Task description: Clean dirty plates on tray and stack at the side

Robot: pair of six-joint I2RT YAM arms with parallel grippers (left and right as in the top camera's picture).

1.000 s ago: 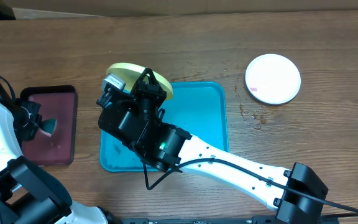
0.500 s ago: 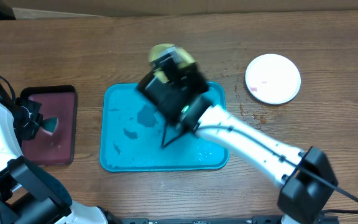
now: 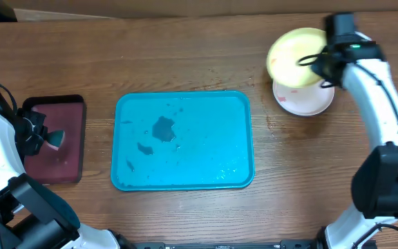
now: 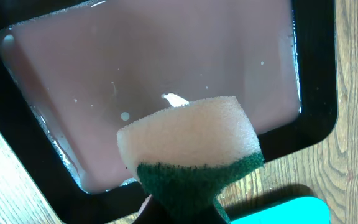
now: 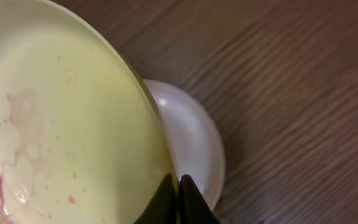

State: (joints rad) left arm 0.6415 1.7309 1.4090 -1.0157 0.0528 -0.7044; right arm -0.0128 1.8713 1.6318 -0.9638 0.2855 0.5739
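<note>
Next, my right gripper draws the yellow-green plate (image 3: 292, 59) back from past the white plate's far edge, then brings it down onto the white plate.
The teal tray (image 3: 185, 173) lies mid-table with wet smears and no plate on it. At the far right a white plate (image 3: 306, 104) rests on the wood. A pale yellow-green plate (image 3: 292, 59) hangs tilted just above it, overlapping its far edge. My right gripper (image 3: 325, 63) is shut on that plate's rim. In the right wrist view the yellow-green plate (image 5: 61, 118) carries pink smears, the white plate (image 5: 194, 140) lies beneath, and the right gripper (image 5: 177, 199) pinches the rim. My left gripper (image 3: 45, 140) is shut on a sponge (image 4: 188, 143).
A small maroon tray with a black rim (image 3: 74, 104) sits at the left, wet inside (image 4: 135, 62), under the sponge. Water droplets (image 3: 278, 128) spot the wood between the teal tray and the white plate. The teal tray's corner (image 4: 278, 213) shows in the left wrist view.
The right arm has carried the yellow-green plate from the tray's far left corner across to the right, over the white plate. The left arm and sponge have stayed put.
</note>
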